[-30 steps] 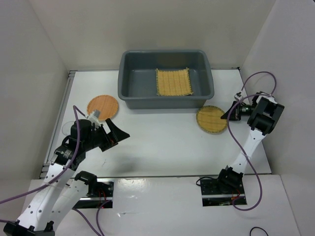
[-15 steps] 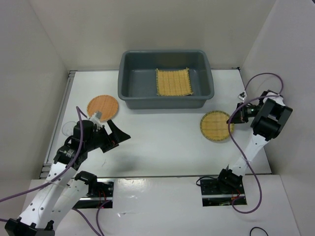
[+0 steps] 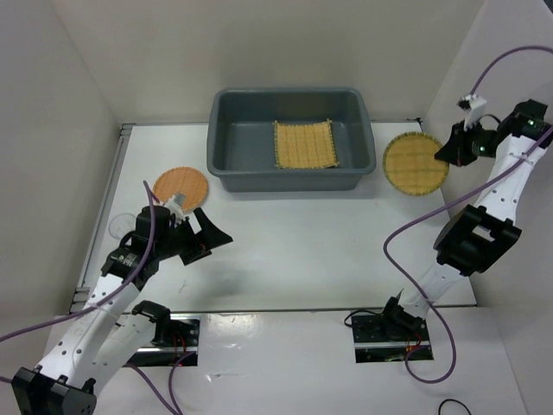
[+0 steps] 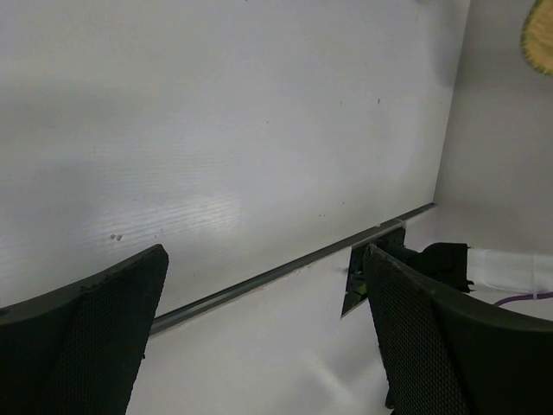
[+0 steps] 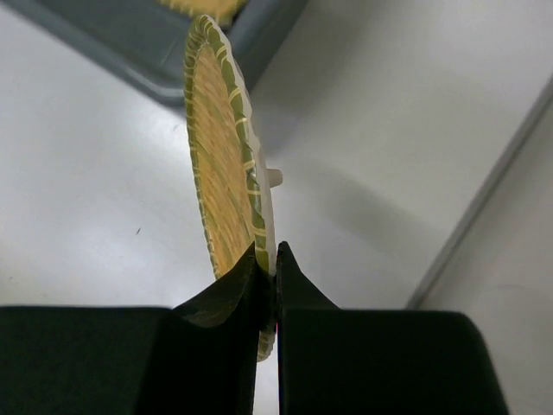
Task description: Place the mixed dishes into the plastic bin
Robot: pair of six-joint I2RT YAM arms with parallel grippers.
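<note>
My right gripper swings to the left in the top view over the bin next, then down toward the square woven mat [image 3: 306, 145] [image 5: 208, 7], as the disc hangs outside the bin.
The dark grey plastic bin [image 3: 229, 160] stands at the back centre with the square woven mat [image 3: 304, 143] lying inside it. My right gripper [image 3: 448, 156] is shut on the rim of the round woven disc [image 3: 414, 164] and holds it in the air just right of the bin; the right wrist view shows the disc [image 5: 216, 173] edge-on between my shut fingers [image 5: 233, 298]. The orange-brown plate [image 3: 180, 185] lies on the table left of the bin. The clear cup [image 3: 122, 226] stands near the left edge. My left gripper [image 3: 207, 235] is open and empty, below the plate.
White walls enclose the table on the left, back and right. A metal strip [image 4: 259, 278] runs along the table's front edge. Purple cables loop from both arms. A corner of the bin [image 5: 130, 52] shows at the top of the right wrist view.
My right gripper has lifted the round woven disc off the table and carried it up and back, to the right of the bin. The left arm shifted slightly.
</note>
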